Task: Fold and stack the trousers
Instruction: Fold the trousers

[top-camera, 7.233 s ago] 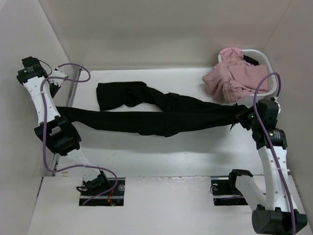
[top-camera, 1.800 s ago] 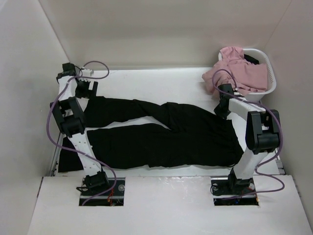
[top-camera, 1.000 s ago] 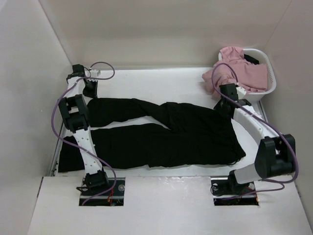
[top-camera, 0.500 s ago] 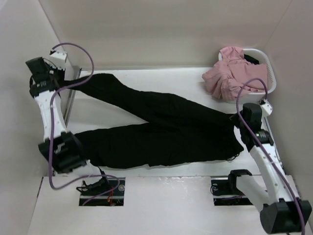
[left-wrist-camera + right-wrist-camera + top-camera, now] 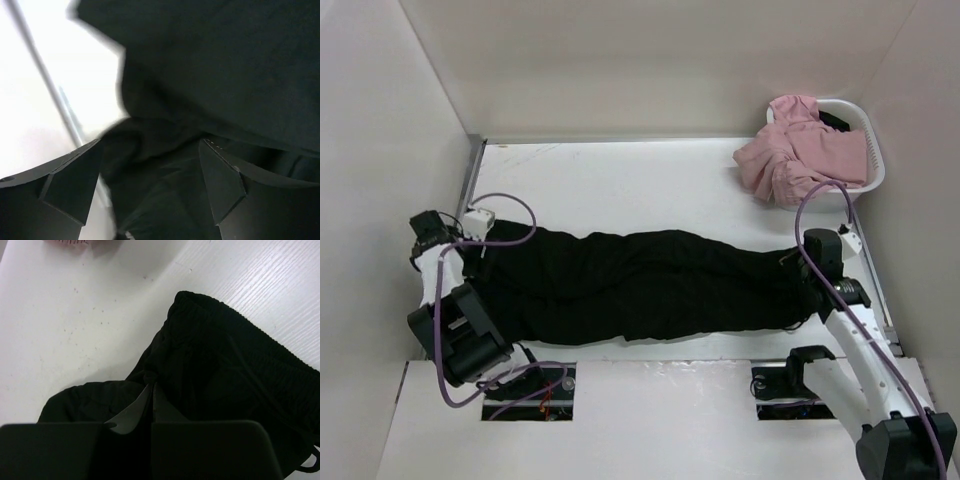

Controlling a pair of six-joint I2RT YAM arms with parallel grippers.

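Note:
The far edge of the trousers' leg end (image 5: 504, 226) is still beyond the open fingers of my left gripper, which are above the table, so next I will move that gripper outward and lower it onto that edge.
The black trousers (image 5: 640, 285) lie lengthwise across the table, one leg laid over the other, cuffs to the left and waistband to the right. My left gripper (image 5: 472, 252) hovers at the cuff end. In the left wrist view its jaws (image 5: 150, 155) stand wide apart over the black cloth (image 5: 225, 75), gripping nothing. My right gripper (image 5: 810, 290) sits at the waistband end. The right wrist view shows its fingertips (image 5: 152, 386) pressed together on a pinch of the trousers (image 5: 235, 375) near the ribbed waistband.
A white basket (image 5: 873, 160) at the back right holds a pink garment (image 5: 800, 155) that spills over its rim onto the table. A metal strip (image 5: 472, 170) runs along the left wall, and it also shows as a rail (image 5: 50, 95) beside the cuffs.
The far leg, held up at the back left half a second ago, now lies on the near leg. My left gripper has come forward and opened. The right gripper stays shut at the waistband.

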